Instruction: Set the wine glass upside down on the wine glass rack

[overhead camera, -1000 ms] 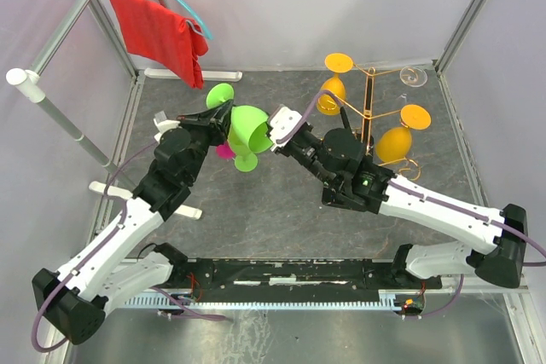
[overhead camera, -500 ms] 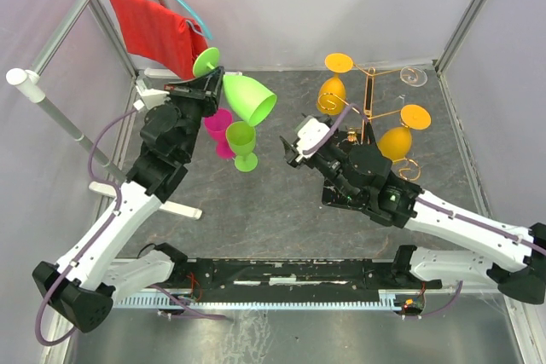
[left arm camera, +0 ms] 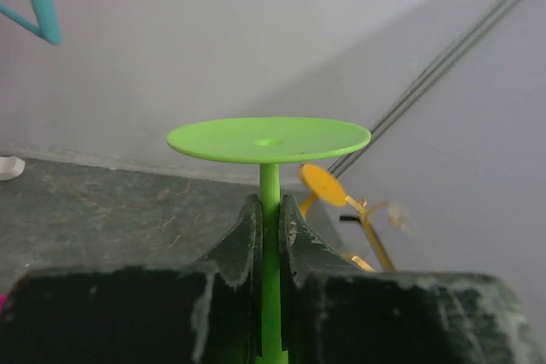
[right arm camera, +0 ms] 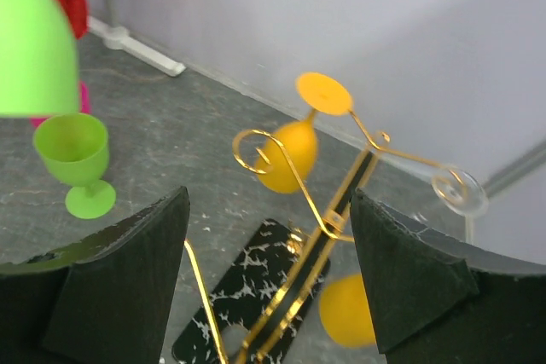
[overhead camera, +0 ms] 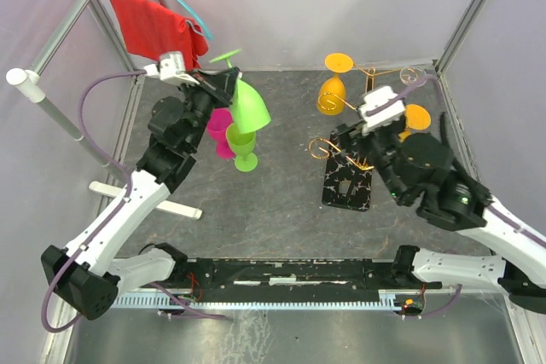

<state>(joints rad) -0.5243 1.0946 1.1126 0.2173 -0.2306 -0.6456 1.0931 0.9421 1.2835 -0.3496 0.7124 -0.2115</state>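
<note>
The rack's empty middle loop lies below my left gripper and to its right in the top view, so next I lower the stem of the green wine glass across into it and release.
I hold a green wine glass (overhead camera: 247, 108) upside down above the table's back left, foot up and bowl down. My left gripper (overhead camera: 223, 83) is shut on its thin stem (left arm camera: 270, 189), just under the flat foot (left arm camera: 269, 138). The gold wire wine glass rack (overhead camera: 368, 100) stands on a black veined base (overhead camera: 348, 183) at the right, apart from the held glass. Two orange glasses (overhead camera: 331, 95) hang on it. My right gripper (overhead camera: 358, 130) hovers at the rack, open and empty. In the right wrist view its jaws (right arm camera: 269, 198) frame the rack's scrolled arm (right arm camera: 328, 219).
A second green glass (overhead camera: 243, 147) stands upright on the table beside a pink glass (overhead camera: 220, 134), directly below the held glass. A red cloth (overhead camera: 158, 27) hangs on a hanger at the back left. A clear glass (overhead camera: 414, 77) hangs on the rack's far arm.
The left arm lifted the green glass up and back, turning it bowl-down. The right gripper let go of the bowl, opened wide and drew back right to the rack.
</note>
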